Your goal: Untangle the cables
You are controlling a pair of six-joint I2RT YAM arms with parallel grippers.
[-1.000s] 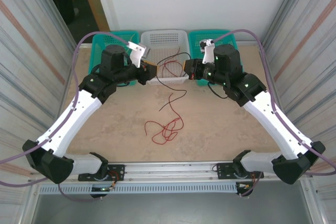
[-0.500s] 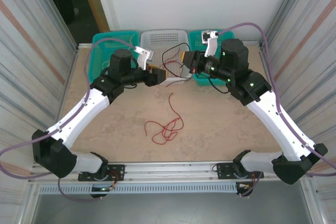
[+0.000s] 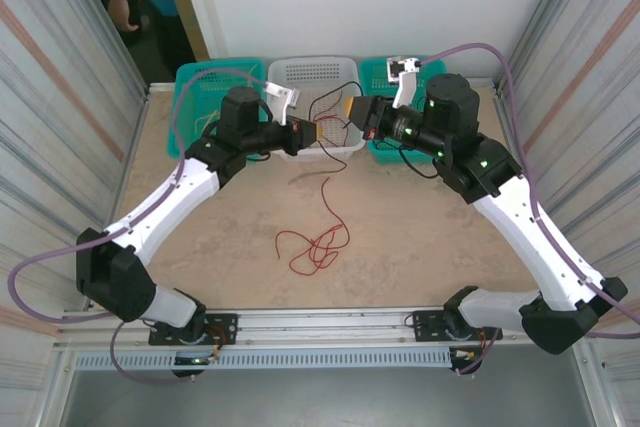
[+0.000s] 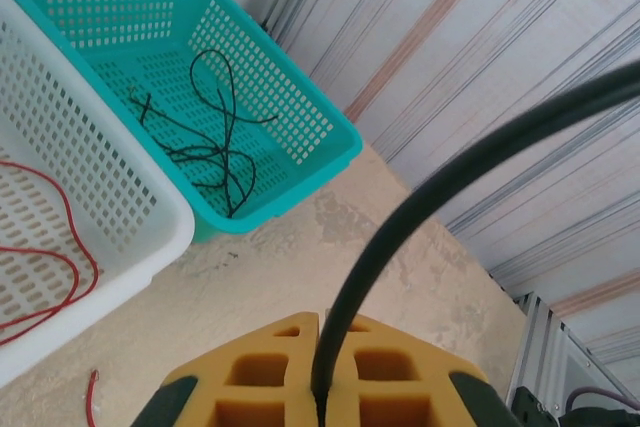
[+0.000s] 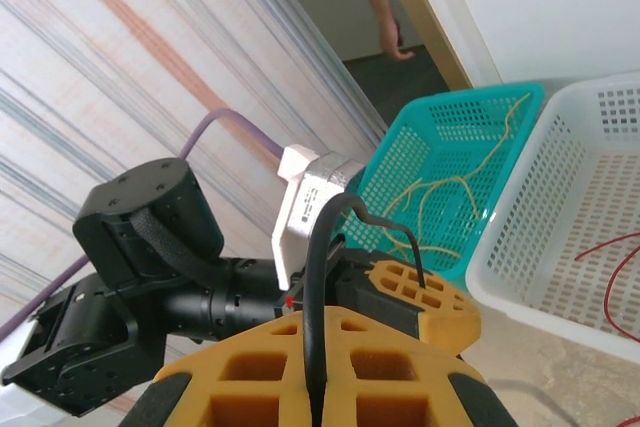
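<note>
The teal basket with the black cables is past the white basket (image 3: 300, 75) from my left gripper, so that gripper should next carry this matching cable outward and across and release it there.
A black cable (image 4: 450, 175) is strung between my two grippers above the front of the white basket (image 3: 300, 75). My left gripper (image 3: 312, 133) (image 4: 322, 322) is shut on one stretch of it. Facing it from the right, my right gripper (image 3: 352, 110) (image 5: 315, 322) is shut on another stretch of the same black cable (image 5: 318, 247). A tangled red cable (image 3: 315, 244) lies on the table in front of both grippers. More red cable (image 4: 62, 237) rests inside the white basket.
Three baskets stand along the back edge. The teal one on the left (image 5: 520, 107) holds yellow cables (image 5: 455, 187). The teal one on the right (image 4: 330, 137) holds black cables (image 4: 215, 142). Corrugated walls close in both sides.
My left arm has swung right toward the right gripper, opened, then shut on the black cable. The right gripper has risen and moved back a little, still holding the cable.
</note>
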